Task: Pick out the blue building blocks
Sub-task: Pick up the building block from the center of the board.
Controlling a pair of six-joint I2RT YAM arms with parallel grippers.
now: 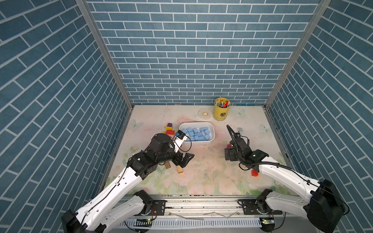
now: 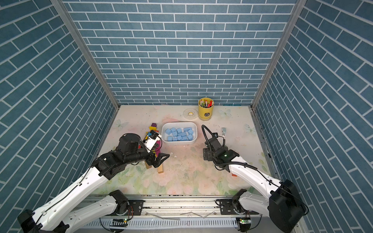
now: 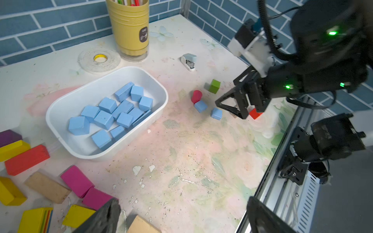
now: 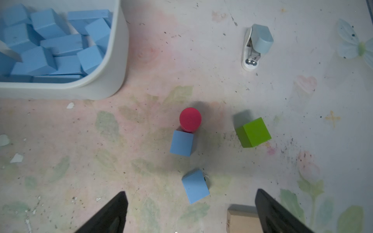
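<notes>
The blue cube touches the red cylinder (image 4: 190, 119) below and outward, so next I should move my right gripper outward and down to close across the cube's free sides.
A white tub (image 1: 211, 129) (image 2: 194, 129) (image 3: 60, 109) holds several blue building blocks (image 1: 196, 133) (image 2: 179, 133) (image 3: 107, 113) (image 4: 50, 50). Two more blue cubes lie loose on the table to its right. One (image 4: 181, 143) (image 3: 200, 106) touches a red cylinder (image 4: 190, 119). The other (image 4: 195, 186) (image 3: 216, 114) shows between the wide-open fingers of my right gripper (image 4: 190, 207) (image 1: 230, 155) (image 2: 206, 155) (image 3: 236, 110), which hovers over it and holds nothing. In both top views the right arm hides these two cubes. My left gripper (image 1: 186, 159) (image 2: 161, 159) (image 3: 181, 215) is open and empty in front of the tub.
Red, yellow, purple, magenta and bare wooden blocks (image 3: 76, 181) (image 1: 169, 129) lie left of the tub, under the left arm. A green cube (image 4: 253, 132), a wooden block (image 4: 242, 219) and a stapler (image 4: 256, 46) lie near the right gripper. A yellow pen cup (image 1: 222, 110) and a tape roll (image 1: 204, 114) stand at the back.
</notes>
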